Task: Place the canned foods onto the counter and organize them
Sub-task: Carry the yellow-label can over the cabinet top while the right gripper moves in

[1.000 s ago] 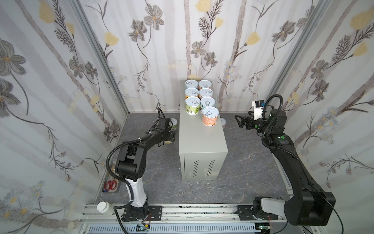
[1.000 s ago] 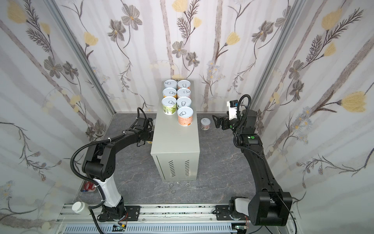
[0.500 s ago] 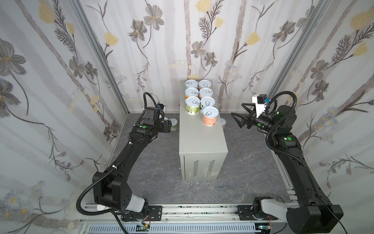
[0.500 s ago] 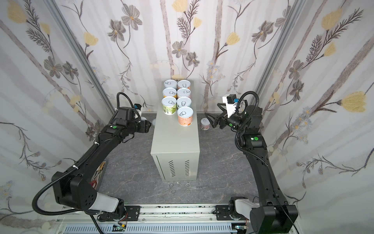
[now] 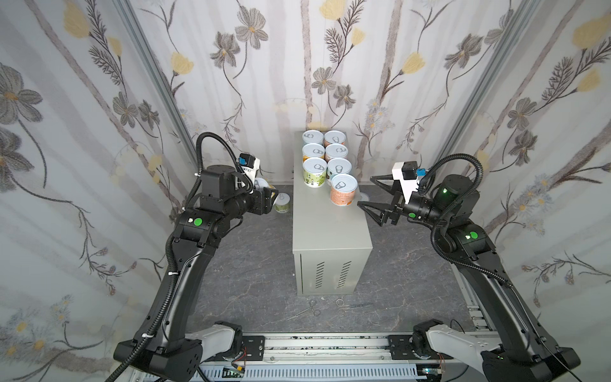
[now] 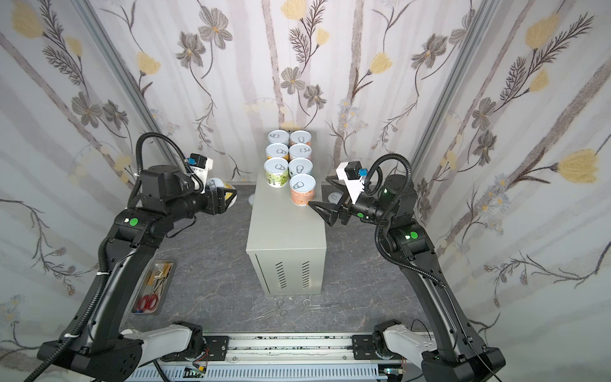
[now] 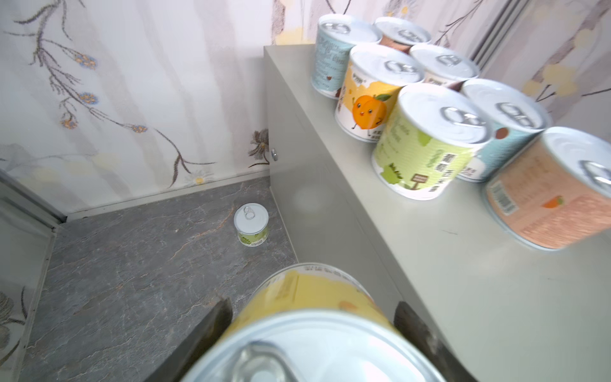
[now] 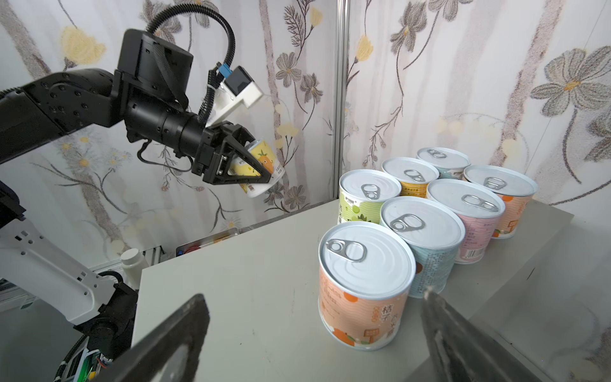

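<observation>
I will next move my left gripper across the counter's edge to the bare spot (image 7: 453, 242) beside the orange can and let go of the yellow can (image 7: 307, 297) there, because that row stops short.
The counter (image 5: 330, 231) is a grey cabinet holding several cans in two rows at its far end. The orange can (image 5: 344, 193) stands nearest the front. My left gripper (image 5: 271, 198) hovers left of the counter at about top height, shut on a yellow can (image 7: 307, 297) that is tilted between the fingers (image 8: 251, 172). My right gripper (image 5: 365, 191) is open at the counter's right edge, close to the orange can (image 8: 363, 287), with nothing between its jaws. A green can (image 7: 251, 225) stands on the floor left of the counter. Another can (image 6: 334, 197) sits on the floor behind the right gripper.
A metal tray (image 6: 153, 287) with red scissors lies on the floor at the front left. Forceps and small scissors (image 5: 307, 311) lie before the counter. A white-capped bottle (image 8: 132, 261) stands near the left arm's base. Papered walls close in on three sides.
My left arm has risen from the floor beside the counter with the yellow can. The right gripper has swung in toward the counter's right edge, still open.
</observation>
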You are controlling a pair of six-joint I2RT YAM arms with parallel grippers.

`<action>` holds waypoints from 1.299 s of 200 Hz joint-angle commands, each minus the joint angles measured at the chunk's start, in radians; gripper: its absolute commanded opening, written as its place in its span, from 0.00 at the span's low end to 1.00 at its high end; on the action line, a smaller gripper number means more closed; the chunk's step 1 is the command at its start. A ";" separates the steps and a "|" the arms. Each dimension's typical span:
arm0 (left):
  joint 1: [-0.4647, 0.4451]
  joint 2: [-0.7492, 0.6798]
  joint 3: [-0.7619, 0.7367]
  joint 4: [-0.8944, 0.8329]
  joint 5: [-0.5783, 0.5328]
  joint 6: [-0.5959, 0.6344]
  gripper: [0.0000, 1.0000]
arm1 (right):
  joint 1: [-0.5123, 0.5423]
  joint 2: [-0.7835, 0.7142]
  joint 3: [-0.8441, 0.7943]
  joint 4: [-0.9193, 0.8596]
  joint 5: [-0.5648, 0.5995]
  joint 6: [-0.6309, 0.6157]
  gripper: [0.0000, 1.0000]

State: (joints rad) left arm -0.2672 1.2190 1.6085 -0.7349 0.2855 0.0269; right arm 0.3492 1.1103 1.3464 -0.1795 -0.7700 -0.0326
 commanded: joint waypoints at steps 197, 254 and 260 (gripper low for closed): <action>-0.392 0.376 0.525 -0.391 -0.190 0.115 0.67 | 0.197 0.016 0.036 -0.149 0.255 -0.132 1.00; -0.408 0.423 0.547 -0.388 -0.209 0.128 0.68 | 0.198 0.013 0.017 -0.139 0.263 -0.139 1.00; -0.410 0.426 0.548 -0.388 -0.208 0.128 0.68 | 0.197 0.010 0.010 -0.135 0.265 -0.139 1.00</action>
State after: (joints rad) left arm -0.6750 1.6348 2.1471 -1.1328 0.0891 0.1345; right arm 0.5461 1.1248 1.3716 -0.3397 -0.5167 -0.1509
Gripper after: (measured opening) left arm 0.719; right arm 0.996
